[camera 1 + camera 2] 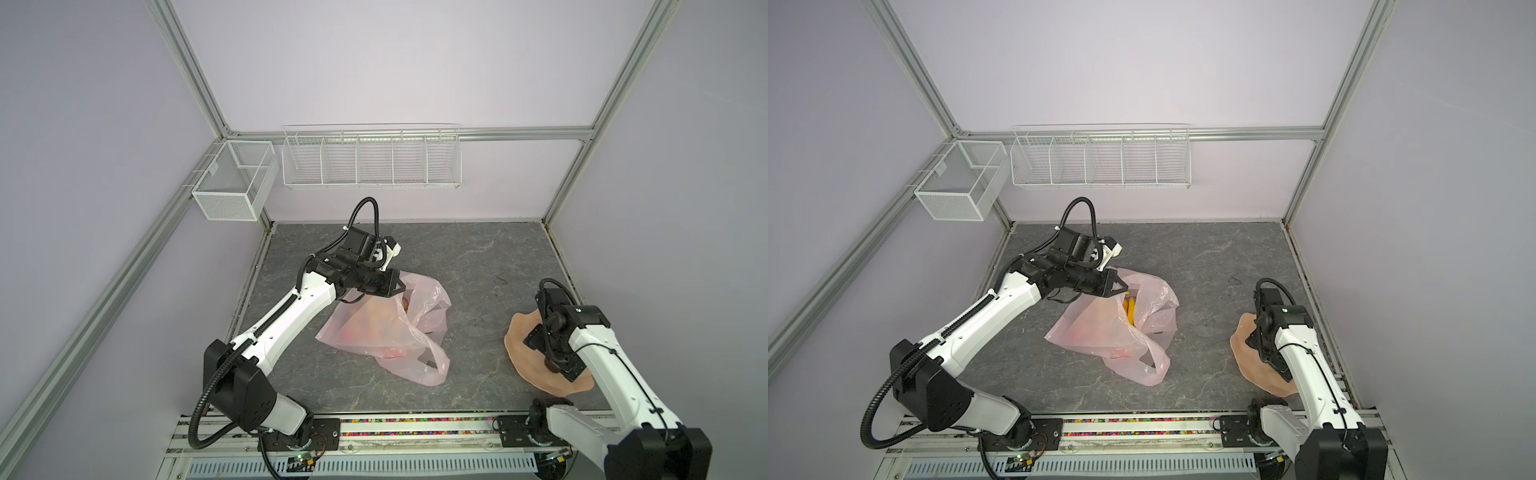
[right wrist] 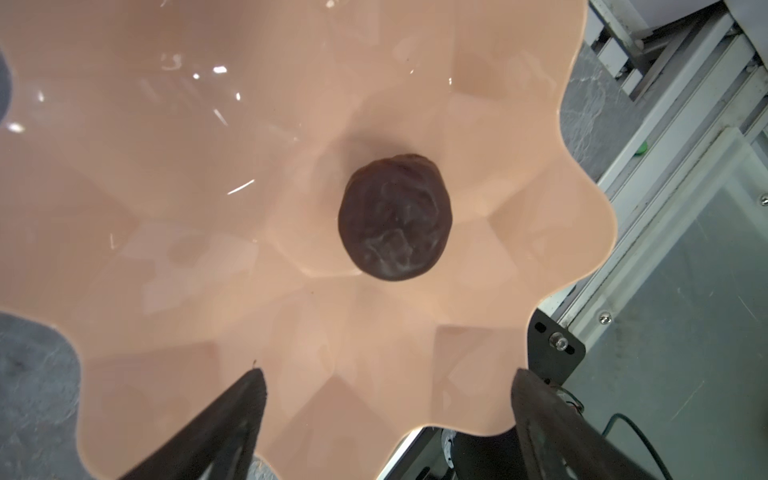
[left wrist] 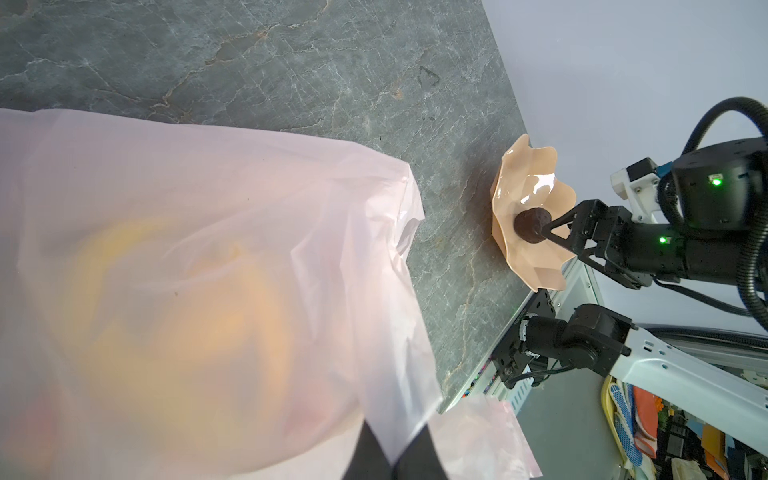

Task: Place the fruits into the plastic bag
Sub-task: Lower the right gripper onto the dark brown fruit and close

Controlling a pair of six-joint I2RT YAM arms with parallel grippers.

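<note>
My right gripper will next go down into the peach plate with its open fingers on either side of the dark brown-purple fruit (image 1: 551, 365) (image 2: 395, 216) and close, because the fruit is still below its fingers.
The pale-pink plastic bag (image 1: 382, 332) (image 1: 1113, 332) lies crumpled mid-table. My left gripper (image 1: 401, 286) (image 3: 392, 461) is shut on the bag's upper edge and holds its mouth up. Yellow bananas (image 1: 1130, 309) show in the mouth, and orange and reddish fruits glow blurred through the film (image 3: 187, 270). A dark brown-purple fruit (image 2: 395, 216) (image 3: 532, 220) sits in the middle of the peach wavy-edged plate (image 2: 166, 166) (image 1: 523, 332). My right gripper (image 2: 386, 374) (image 3: 544, 232) hangs open just above it, one finger on each side, not touching it.
The plate (image 1: 1241, 332) lies near the table's right edge and the front rail (image 1: 415, 428). A white wire rack (image 1: 370, 158) hangs on the back wall and a mesh basket (image 1: 235, 178) on the left wall. Grey marbled tabletop (image 1: 469, 299) stretches between bag and plate.
</note>
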